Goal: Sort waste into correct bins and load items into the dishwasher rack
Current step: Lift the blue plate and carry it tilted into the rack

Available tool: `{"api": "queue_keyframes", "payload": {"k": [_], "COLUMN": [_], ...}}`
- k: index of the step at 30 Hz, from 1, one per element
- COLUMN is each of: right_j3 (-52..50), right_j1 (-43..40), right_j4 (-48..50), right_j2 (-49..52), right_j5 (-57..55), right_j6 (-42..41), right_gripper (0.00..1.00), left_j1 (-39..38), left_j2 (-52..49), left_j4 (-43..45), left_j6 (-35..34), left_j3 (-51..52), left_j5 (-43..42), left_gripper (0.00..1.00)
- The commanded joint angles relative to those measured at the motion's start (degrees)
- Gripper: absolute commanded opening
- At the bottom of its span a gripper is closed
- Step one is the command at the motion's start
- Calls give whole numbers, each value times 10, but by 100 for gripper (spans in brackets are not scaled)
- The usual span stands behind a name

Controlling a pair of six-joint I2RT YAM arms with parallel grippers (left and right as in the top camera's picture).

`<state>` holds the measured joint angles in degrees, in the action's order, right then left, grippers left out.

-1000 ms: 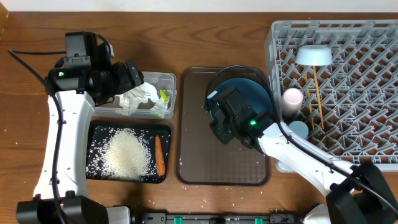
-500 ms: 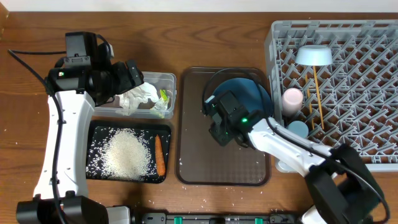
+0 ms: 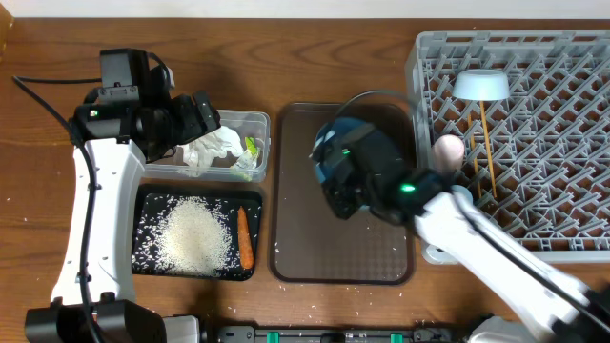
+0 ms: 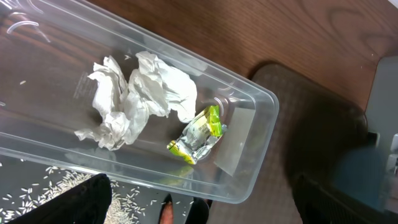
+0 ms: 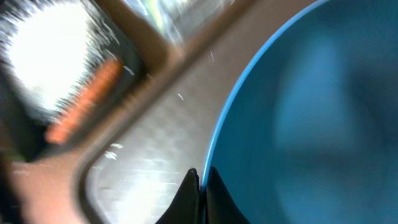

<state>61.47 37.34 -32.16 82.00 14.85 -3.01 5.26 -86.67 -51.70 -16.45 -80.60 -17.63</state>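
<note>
I will next carry the plate (image 3: pixel 345 133) with my right gripper to the right in the overhead view. I will turn it over and let go of it past the chopsticks, where the rack's grid (image 3: pixel 536 173) is empty.
My right gripper (image 3: pixel 335 191) is shut on the rim of the dark-blue plate (image 3: pixel 345 133) and holds it tilted over the brown tray; the wrist view shows the fingers (image 5: pixel 202 180) pinching the plate's edge (image 5: pixel 311 93). My left gripper (image 3: pixel 205 112) hangs open over the clear tub (image 3: pixel 250 120), which holds the crumpled napkin (image 4: pixel 140 93) and the green-and-white wrapper (image 4: pixel 198 134). The black tray (image 3: pixel 143 262) holds rice (image 3: pixel 193 236) and the carrot (image 3: pixel 244 236). In the grey rack (image 3: pixel 534 133) are the light-blue bowl (image 3: pixel 479 85), pink cup (image 3: pixel 448 148) and chopsticks (image 3: pixel 488 152). The light-blue cup is hidden.
The brown serving tray (image 3: pixel 315 257) lies in the middle, between the bins and the rack. A few rice grains lie loose on the wooden table near the front edge. The right arm crosses in front of the rack's left side.
My right gripper has lifted and tilted the blue plate off the brown tray, and the arm has swung up and toward the rack. The left arm has not moved.
</note>
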Motion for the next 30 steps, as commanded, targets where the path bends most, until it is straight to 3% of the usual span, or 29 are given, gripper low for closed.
{"api": "queue_keyframes", "payload": {"k": [1,5,10,13,20,30], "right_j3": [43,76,90,90,90,90], "right_j1": [-49,-153,-343,-477,-667,-754], "right_j4": [-32,-83,-121,-140,-134,-115], "right_j2": [-88,-171,-226,-219,-129,26], "right_j5": [68,168,350,496,732,746], "right_j6": [-51,-58,-58,-56,-46,-46], "right_gripper": [1,1,1,1,1,1], "left_j1": [2,2,2,2,2,2], "left_j2": [0,0,0,0,0,0], "left_j4": [-1,-1,-1,-1,-1,-1], "left_j6": [3,3,3,3,3,3], "left_j3": [-5,-5,-5,-5,-5,-5], "left_j5": [4,4,4,4,4,4], "left_gripper": [95,95,95,95,95,95]}}
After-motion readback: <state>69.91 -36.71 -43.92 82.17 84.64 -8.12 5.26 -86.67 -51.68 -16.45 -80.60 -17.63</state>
